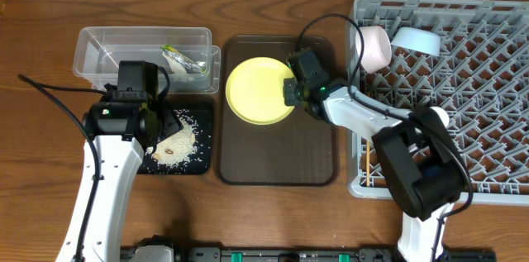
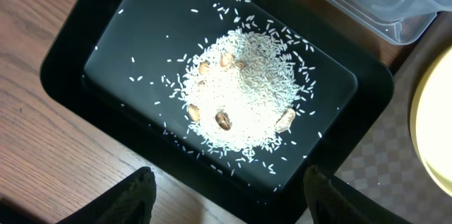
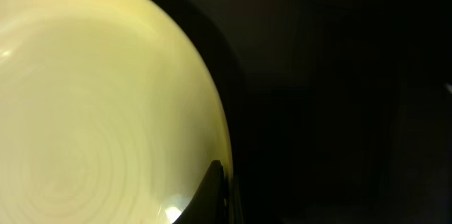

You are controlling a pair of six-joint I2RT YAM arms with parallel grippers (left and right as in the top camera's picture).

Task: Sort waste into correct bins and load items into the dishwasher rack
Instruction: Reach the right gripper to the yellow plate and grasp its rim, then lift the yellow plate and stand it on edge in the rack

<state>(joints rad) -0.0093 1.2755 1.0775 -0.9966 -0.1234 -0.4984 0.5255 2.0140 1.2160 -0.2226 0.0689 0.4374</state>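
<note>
The right gripper will next move up, across and down, tilting the plate [image 1: 259,90] on edge, and then release it in the rack's slots near the white bowl, because those slots are empty.
The round yellow plate [image 1: 259,90] lies on the dark brown serving tray [image 1: 277,167]. My right gripper [image 1: 291,90] is shut on its right rim; in the right wrist view one finger [image 3: 220,194] lies over the plate's edge [image 3: 92,97]. My left gripper [image 1: 159,124] is open and empty above the black tray [image 1: 201,113], fingers [image 2: 227,176] at its near edge. Whitish rice scraps [image 1: 175,142] lie heaped in that tray [image 2: 78,47], with a few brown bits [image 2: 240,90]. The yellow-green wrapper [image 1: 183,61] lies in the clear tub [image 1: 107,47].
The grey dishwasher rack [image 1: 488,130] at right holds a pink bowl [image 1: 374,47] and a light blue bowl [image 1: 416,40]. Wooden chopsticks [image 1: 366,163] stand at its left edge. A strip of bare table parts the clear tub from the black tray.
</note>
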